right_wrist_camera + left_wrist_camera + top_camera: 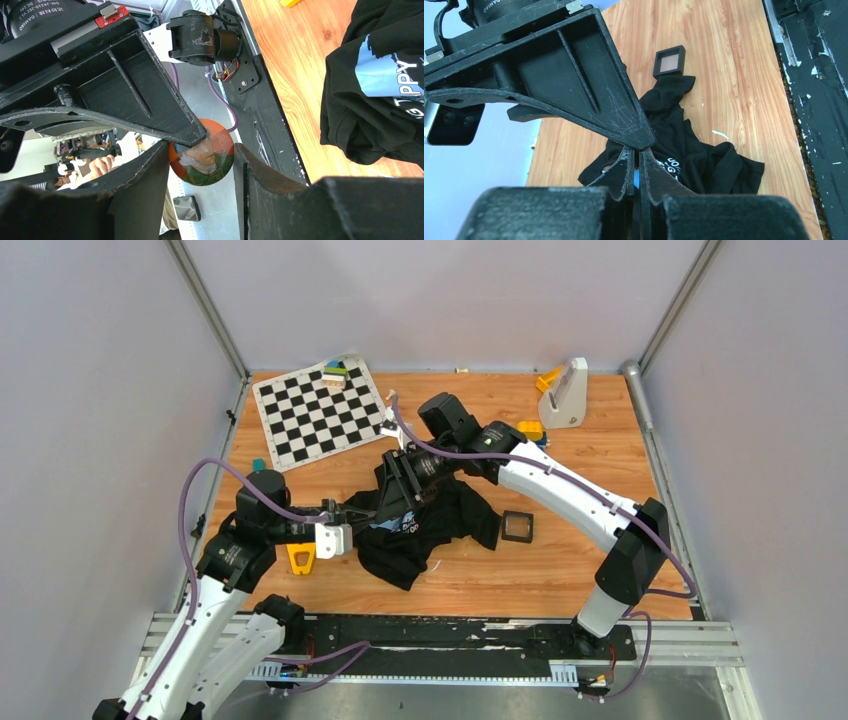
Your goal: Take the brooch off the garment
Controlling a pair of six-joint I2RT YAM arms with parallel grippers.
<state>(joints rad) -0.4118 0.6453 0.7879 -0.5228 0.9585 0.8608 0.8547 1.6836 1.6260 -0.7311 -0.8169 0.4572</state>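
Note:
The robot should next move its right gripper toward the tray, tip it down and lower it to let go of the brooch, since the shirt's plain cloth is below there.
The garment is a crumpled black T-shirt with a light-blue graphic and white lettering, lying mid-table. It also shows in the left wrist view and the right wrist view. The brooch is a small round orange-brown badge with a painted portrait. My right gripper is shut on it by its edges, held clear of the shirt; in the top view the right gripper hovers over the shirt, next to the left gripper. My left gripper is shut on the brooch too, by its faces, above the shirt's left edge.
A small black square tray lies right of the shirt and also shows in the left wrist view. A checkerboard lies far left, a white stand far right, a yellow piece near the left arm.

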